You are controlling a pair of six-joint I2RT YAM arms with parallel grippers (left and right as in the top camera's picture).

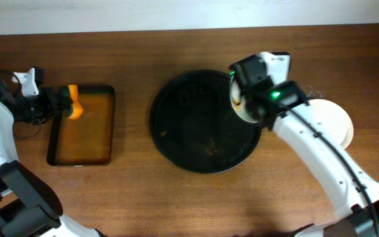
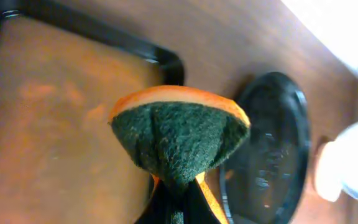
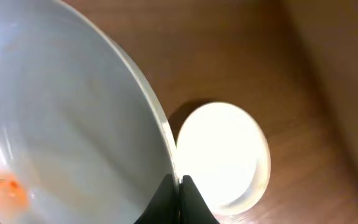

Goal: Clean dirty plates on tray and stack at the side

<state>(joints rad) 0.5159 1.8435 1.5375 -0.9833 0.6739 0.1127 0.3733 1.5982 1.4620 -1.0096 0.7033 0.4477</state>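
Observation:
I will move my right gripper from the round tray over the white plates (image 1: 329, 123), level its plate, lower and open, as they already lie beside the tray.
The large round black tray (image 1: 202, 122) sits mid-table; it also shows in the left wrist view (image 2: 272, 149). My right gripper (image 3: 179, 182) is shut on the rim of a white plate (image 3: 67, 124) with an orange-red smear, held tilted over the tray's right edge (image 1: 237, 99). More white plates (image 1: 331, 122) lie on the table right of the tray, and show in the right wrist view (image 3: 222, 152). My left gripper (image 2: 180, 190) is shut on an orange sponge with a green scouring face (image 2: 179, 134), held over the rectangular tray (image 1: 74, 102).
A rectangular black tray with a brownish bottom (image 1: 84, 131) lies at the left. Small orange smears lie on the round tray's floor (image 1: 210, 148). The table's far edge runs along the top.

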